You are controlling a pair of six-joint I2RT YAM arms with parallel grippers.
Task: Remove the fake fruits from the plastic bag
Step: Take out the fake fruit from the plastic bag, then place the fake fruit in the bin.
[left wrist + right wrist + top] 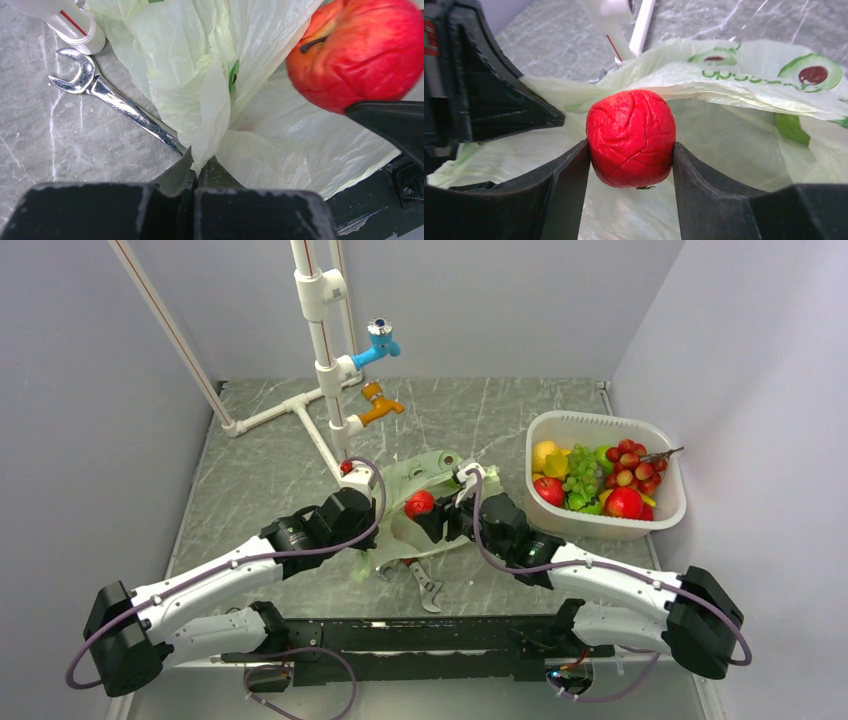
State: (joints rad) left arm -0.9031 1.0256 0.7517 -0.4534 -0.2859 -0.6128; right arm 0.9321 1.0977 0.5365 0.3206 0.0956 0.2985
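Observation:
The apple needs to go toward the right in the top view, and my right gripper should release it over the white tub (620, 488), because other fruits are there.
The pale green plastic bag (425, 480) lies crumpled at the table's middle. My left gripper (198, 172) is shut on a fold of the bag (200, 85) at its left side. My right gripper (630, 162) is shut on a red apple (631, 136) and holds it just above the open bag (734, 80). The apple shows in the top view (419, 503) between both grippers and in the left wrist view (360, 50). A green fruit (790, 127) shows through the bag's film on the right.
A white tub (606, 522) at the right holds several fruits. A metal wrench (424, 583) lies beside the bag, also in the left wrist view (115, 100). A white pipe stand with blue and orange taps (325, 360) stands behind.

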